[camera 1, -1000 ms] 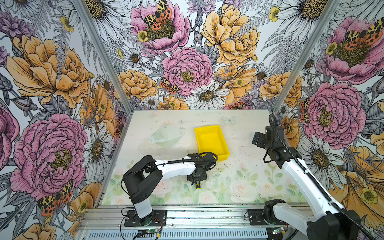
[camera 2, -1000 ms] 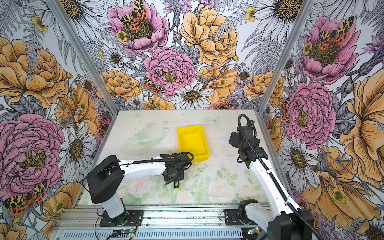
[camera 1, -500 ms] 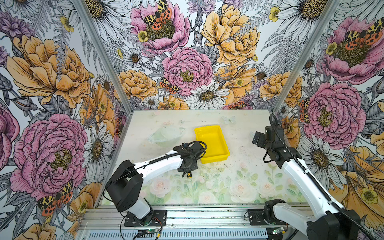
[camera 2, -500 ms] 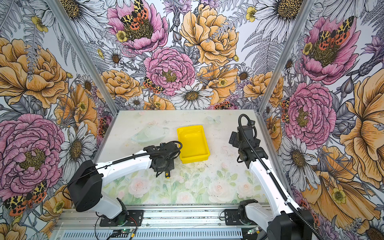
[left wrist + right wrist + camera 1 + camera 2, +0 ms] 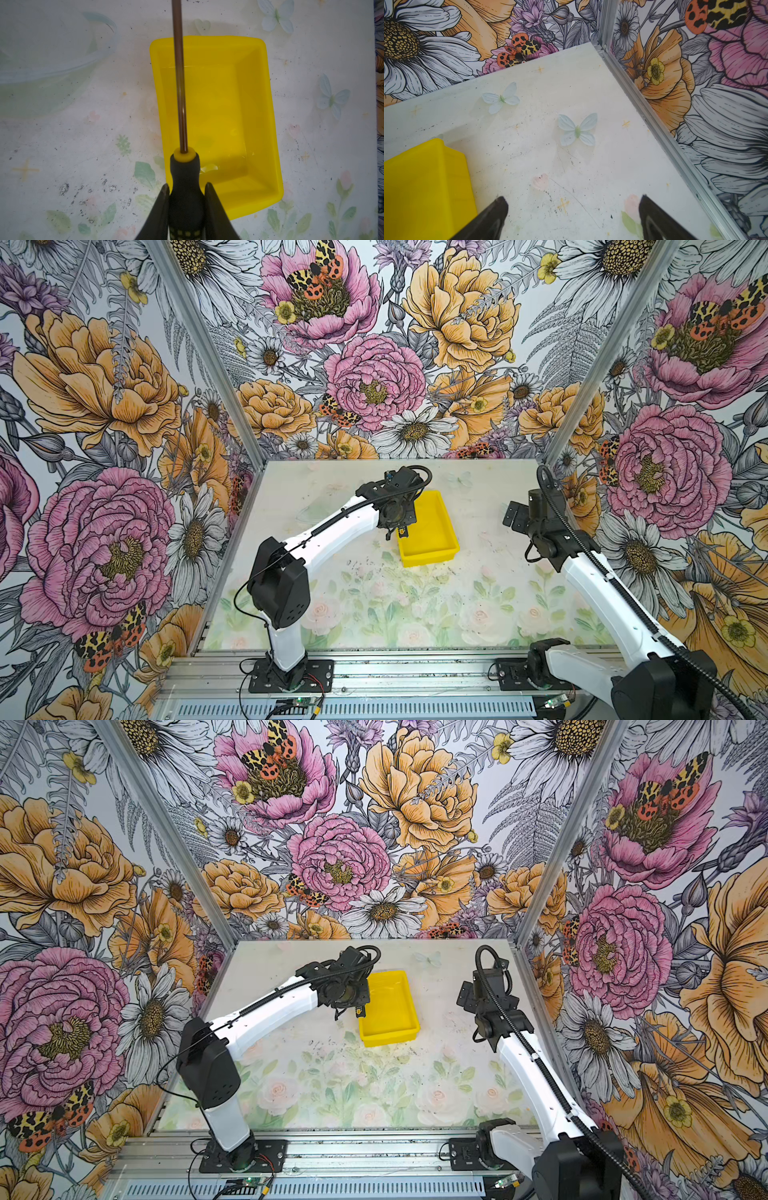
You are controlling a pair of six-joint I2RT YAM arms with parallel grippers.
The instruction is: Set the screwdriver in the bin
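Observation:
I will next move my left gripper over the bin's empty bottom, lower it and let go of the screwdriver, because the screwdriver's handle still hangs over the bin's left rim.
The yellow bin (image 5: 434, 526) (image 5: 392, 1006) stands mid-table in both top views. My left gripper (image 5: 400, 526) (image 5: 355, 1006) hangs above the bin's left rim, shut on the screwdriver (image 5: 402, 534). In the left wrist view its black fingers (image 5: 209, 199) clamp the black, yellow-dotted handle (image 5: 185, 176). The thin shaft (image 5: 179, 83) points away over the left part of the bin (image 5: 228, 104), which holds nothing. My right gripper (image 5: 513, 516) (image 5: 572, 200) is open with nothing in it, raised right of the bin (image 5: 425, 187).
A pale bowl (image 5: 52, 62) shape is printed on the table just left of the bin, partly under my left arm in both top views. Flowered walls close in the table on three sides, with a metal corner post (image 5: 654, 124) near my right gripper.
My left arm has carried the screwdriver from the front middle of the table back and up, to above the bin's left rim. The right arm has not moved.

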